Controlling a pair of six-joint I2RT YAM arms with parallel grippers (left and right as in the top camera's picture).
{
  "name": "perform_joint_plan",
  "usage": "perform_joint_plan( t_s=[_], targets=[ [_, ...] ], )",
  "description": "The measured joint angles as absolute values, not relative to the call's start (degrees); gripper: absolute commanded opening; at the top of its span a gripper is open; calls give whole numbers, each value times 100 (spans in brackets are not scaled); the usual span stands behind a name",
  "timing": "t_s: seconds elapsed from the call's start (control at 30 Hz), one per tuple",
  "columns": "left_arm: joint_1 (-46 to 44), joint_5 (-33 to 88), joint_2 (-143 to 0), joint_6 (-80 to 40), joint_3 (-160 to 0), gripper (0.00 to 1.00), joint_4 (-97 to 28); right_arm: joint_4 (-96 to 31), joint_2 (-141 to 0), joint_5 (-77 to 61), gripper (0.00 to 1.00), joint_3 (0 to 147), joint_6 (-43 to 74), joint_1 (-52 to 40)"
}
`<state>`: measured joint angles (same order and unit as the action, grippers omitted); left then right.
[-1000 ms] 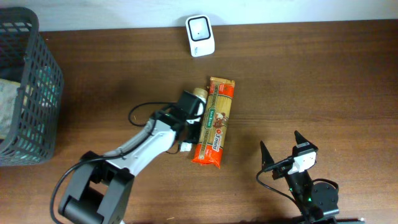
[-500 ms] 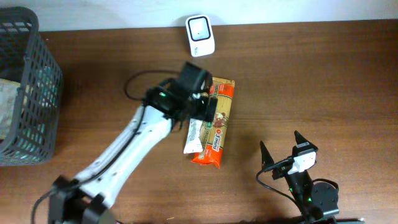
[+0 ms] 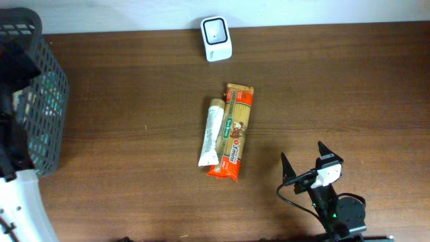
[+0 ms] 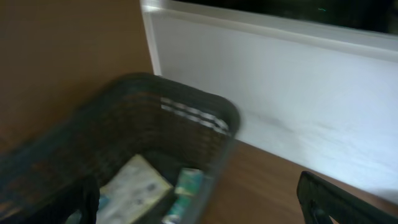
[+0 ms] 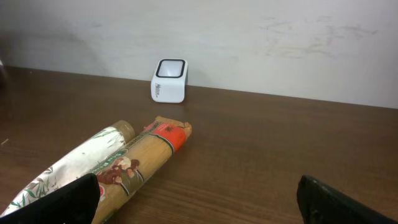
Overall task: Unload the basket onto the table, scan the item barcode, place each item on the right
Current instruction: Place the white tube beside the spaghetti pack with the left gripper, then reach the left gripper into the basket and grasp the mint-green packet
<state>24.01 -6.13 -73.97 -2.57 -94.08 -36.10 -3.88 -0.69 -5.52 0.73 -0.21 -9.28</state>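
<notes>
The items lie low inside the dark mesh basket, beneath its rim, so my open left gripper draws back next and lowers among them to close.
The white barcode scanner (image 3: 216,39) stands at the table's back edge and also shows in the right wrist view as the scanner (image 5: 169,79). A white tube (image 3: 211,132) lies mid-table, touching the left side of an orange and tan pasta pack (image 3: 234,131). My left gripper (image 4: 199,208) is open and empty above the dark mesh basket (image 4: 205,112). In the basket lie a pale packet (image 4: 134,186) and a green-and-white item (image 4: 186,186). My right gripper (image 5: 199,205) is open and empty near the front edge, facing the tube (image 5: 81,162) and the pack (image 5: 146,165).
The mesh basket (image 3: 50,81) fills the far left of the table. My left arm's white link (image 3: 20,208) crosses the bottom left corner. A white wall runs behind the table.
My left gripper has opened and left the white tube beside the pasta pack. It then swung far left to hang over the basket. The right arm has not moved.
</notes>
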Motion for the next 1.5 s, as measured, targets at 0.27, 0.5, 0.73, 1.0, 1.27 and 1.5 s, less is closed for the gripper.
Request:
perform_joint_plan(
  t_s=[0.27, 0.5, 0.73, 1.0, 1.27, 1.5],
  targets=[
    [3894, -604, -8748, 137, -9441, 99, -4272, -388, -69, -552, 99, 73, -19, -930],
    [4493, -591, -10145, 373, -9450, 92, -5358, -388, -69, -552, 99, 73, -23, -930],
    [4600, -318, -10785, 646, -9450, 92, -5535, -388, -69, -552, 99, 73, -19, -930],
    [4582, -191, -11727, 694, -9456, 87, -5975, -388, -69, -552, 99, 73, -25, -930],
    [4598, -217, -12239, 727, -9456, 25, -5732, -388, -69, -552, 99, 73, -19, -930],
    [4611, -213, -12243, 751, -9730, 0, -5972, -388, -69, -552, 99, 73, -23, -930]
  ],
)
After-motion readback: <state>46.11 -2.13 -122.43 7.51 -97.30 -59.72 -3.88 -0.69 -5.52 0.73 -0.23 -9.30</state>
